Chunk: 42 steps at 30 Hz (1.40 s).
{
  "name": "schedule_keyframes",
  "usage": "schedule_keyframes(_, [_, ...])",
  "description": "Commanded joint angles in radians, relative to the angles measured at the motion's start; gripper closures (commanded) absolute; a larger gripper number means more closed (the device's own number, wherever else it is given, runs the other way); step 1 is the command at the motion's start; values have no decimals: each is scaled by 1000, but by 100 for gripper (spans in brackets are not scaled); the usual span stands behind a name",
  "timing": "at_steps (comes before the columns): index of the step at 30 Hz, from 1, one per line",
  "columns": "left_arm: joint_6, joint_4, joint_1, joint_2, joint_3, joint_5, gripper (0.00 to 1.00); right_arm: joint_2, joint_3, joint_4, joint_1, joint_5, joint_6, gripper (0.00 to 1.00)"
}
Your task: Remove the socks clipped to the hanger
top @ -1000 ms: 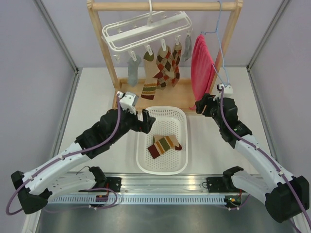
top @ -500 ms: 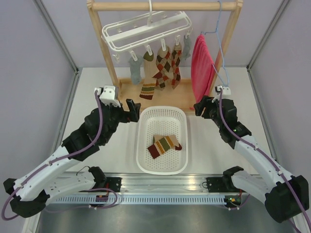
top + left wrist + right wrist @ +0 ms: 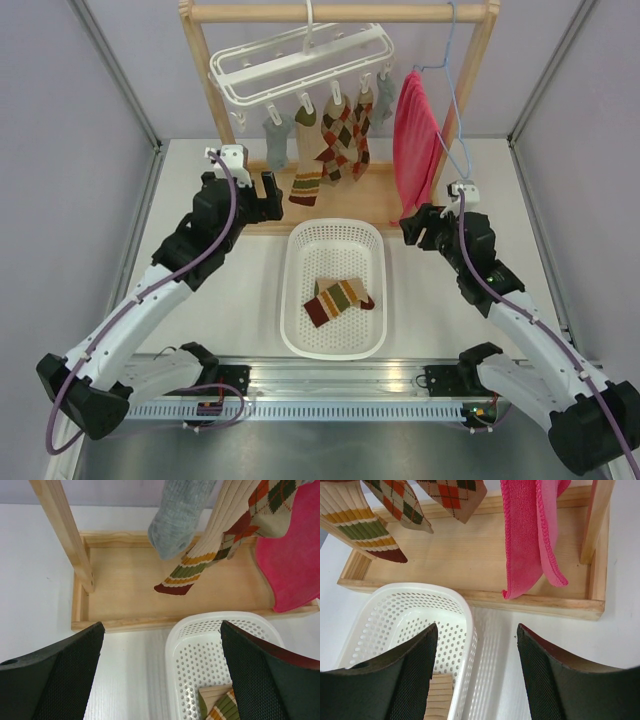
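The grey sock's dangling toe (image 3: pixel 277 161) (image 3: pixel 168 543) still hangs beyond my open fingers, so I need to move my open left gripper outward to it and close on it.
The white hanger (image 3: pixel 300 62) hangs by its hook from the wooden rack's top bar. Several socks dangle from its clips: a grey one (image 3: pixel 277 142), a striped one (image 3: pixel 307 180), two argyle ones (image 3: pixel 337 140) and a grey-blue one (image 3: pixel 384 100). Another striped sock (image 3: pixel 338 298) lies in the white basket (image 3: pixel 292 300). My left gripper (image 3: pixel 242 192) is open and empty, left of the basket and below the grey sock (image 3: pixel 177 520) and striped sock (image 3: pixel 200 560). My right gripper (image 3: pixel 418 226) is open and empty at the basket's far right corner (image 3: pixel 470 625).
A pinkish-red towel (image 3: pixel 415 135) hangs on a thin blue wire hanger (image 3: pixel 452 70) at the rack's right end. The rack's wooden base tray (image 3: pixel 125 587) lies just behind the basket, with uprights (image 3: pixel 65 535) at both ends. Frame posts border the table.
My left arm has swung from the basket's far left corner up and left, toward the rack base, still open. The right gripper shifted slightly. The socks hang as before.
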<state>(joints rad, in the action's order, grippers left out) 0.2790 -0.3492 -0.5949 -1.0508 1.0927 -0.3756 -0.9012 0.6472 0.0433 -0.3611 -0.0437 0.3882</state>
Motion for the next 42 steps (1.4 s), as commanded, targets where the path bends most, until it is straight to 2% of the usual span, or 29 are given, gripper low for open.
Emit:
schedule_keyframes(1, [-4,88,14,5,36,69,0,27,-3,3,5,22,-15,31])
schedule_keyframes(12, [-57,306,26,-69,-14,92,0,31,-8,1,7,33,-15,31])
schedule_keyframes(16, [-70,335,40,-124,1,86,1,28,-9,0,7,39,-17,31])
schedule_keyframes(25, [-41,345,90,-229,33,84,11,39,-11,0,7,42,-21,31])
schedule_keyframes(29, [-50,413,95,-238,21,95,19,36,-14,1,7,41,-29,31])
schedule_keyframes(34, [-64,472,95,-244,1,116,22,30,-17,-8,7,42,-26,31])
schedule_keyframes(40, [-83,492,96,-278,4,142,45,38,-15,-6,7,65,-23,31])
schedule_keyframes(41, [-86,493,98,-281,3,155,68,42,-15,-6,7,70,-25,31])
schedule_keyframes(42, [-87,493,98,-284,3,156,80,45,-15,-8,8,71,-25,31])
